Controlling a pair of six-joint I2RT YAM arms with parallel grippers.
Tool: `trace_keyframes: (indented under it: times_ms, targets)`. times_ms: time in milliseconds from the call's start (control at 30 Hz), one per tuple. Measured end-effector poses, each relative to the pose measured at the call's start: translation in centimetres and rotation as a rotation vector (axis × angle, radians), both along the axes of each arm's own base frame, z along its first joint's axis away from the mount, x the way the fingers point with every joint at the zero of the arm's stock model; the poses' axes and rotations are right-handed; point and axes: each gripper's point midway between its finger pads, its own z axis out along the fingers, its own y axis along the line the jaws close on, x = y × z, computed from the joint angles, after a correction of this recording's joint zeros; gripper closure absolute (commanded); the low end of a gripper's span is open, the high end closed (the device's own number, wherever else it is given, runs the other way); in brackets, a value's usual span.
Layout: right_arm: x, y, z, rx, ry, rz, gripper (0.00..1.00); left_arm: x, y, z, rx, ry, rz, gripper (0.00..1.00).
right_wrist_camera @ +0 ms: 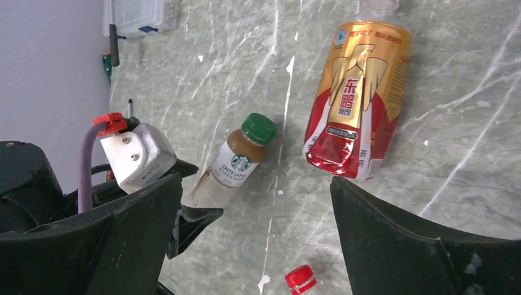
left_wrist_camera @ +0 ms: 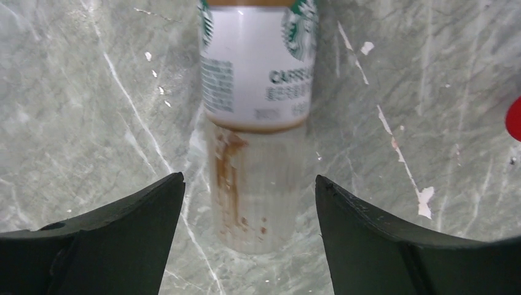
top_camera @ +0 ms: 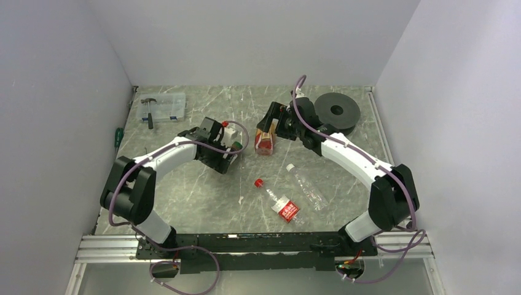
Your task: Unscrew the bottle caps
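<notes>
I should next lower my open left gripper, move it along the coffee bottle toward its label and close it. Its fingers are only on both sides of the coffee bottle's clear lower end.
A small coffee bottle (left_wrist_camera: 258,117) with a green cap (right_wrist_camera: 258,128) lies on the table between the fingers of my left gripper (left_wrist_camera: 249,184). That gripper is open, with a gap on each side of the bottle. My right gripper (right_wrist_camera: 255,181) is open and empty, hovering by a gold-and-red labelled bottle (right_wrist_camera: 357,98). In the top view the left gripper (top_camera: 232,153) and right gripper (top_camera: 273,123) face each other. A red-labelled bottle (top_camera: 281,207) with a red cap (top_camera: 258,182) and a plain bottle (top_camera: 309,189) with a white cap (top_camera: 290,166) lie at centre front.
A large black spool (top_camera: 336,110) sits at the back right. A clear plastic box (top_camera: 164,107) with a hammer (top_camera: 148,110) is at the back left, and a green-handled screwdriver (top_camera: 118,136) lies by the left wall. Walls close in three sides.
</notes>
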Motion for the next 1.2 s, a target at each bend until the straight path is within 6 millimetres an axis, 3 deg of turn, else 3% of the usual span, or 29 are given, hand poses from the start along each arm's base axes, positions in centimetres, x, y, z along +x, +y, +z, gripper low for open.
trace_keyframes:
  times_ms: [167, 400, 533, 633, 833, 967, 1033, 1100, 1200]
  targets:
    - [-0.2, -1.1, 0.3, -0.001, -0.005, -0.018, 0.05, 1.4, 0.3, -0.1, 0.054, -0.025, -0.001, 0.1]
    - [-0.5, -2.9, 1.5, 0.014, -0.031, -0.051, 0.05, 4.2, -1.1, 0.2, 0.052, -0.058, -0.01, 0.11]
    - [-0.3, -3.7, 1.5, 0.013, -0.031, -0.069, 0.06, 3.7, -1.7, -1.5, 0.07, -0.018, -0.034, 0.15]
    - [-0.2, -4.0, 1.3, 0.009, -0.023, -0.078, 0.06, 3.1, -2.0, -2.7, 0.087, 0.013, -0.052, 0.26]
    - [-0.3, -4.2, 1.1, 0.006, -0.012, -0.078, 0.07, 2.1, -1.9, -3.4, 0.09, 0.043, -0.062, 0.67]
    - [-0.4, -4.0, 0.5, 0.002, 0.009, -0.067, 0.07, 1.6, -2.3, -3.0, 0.062, 0.07, -0.077, 0.79]
    - [-0.5, -4.0, 0.4, -0.002, 0.019, -0.065, 0.07, 1.4, -2.9, -2.0, 0.039, 0.089, -0.101, 0.79]
    - [-0.4, -3.8, 0.8, 0.002, 0.021, -0.064, 0.07, 1.9, -4.0, 0.5, -0.007, 0.074, -0.127, 0.78]
    - [-0.2, -3.1, 2.5, 0.024, -0.005, -0.053, 0.07, 3.6, -6.3, 7.7, -0.127, -0.046, -0.187, 0.76]
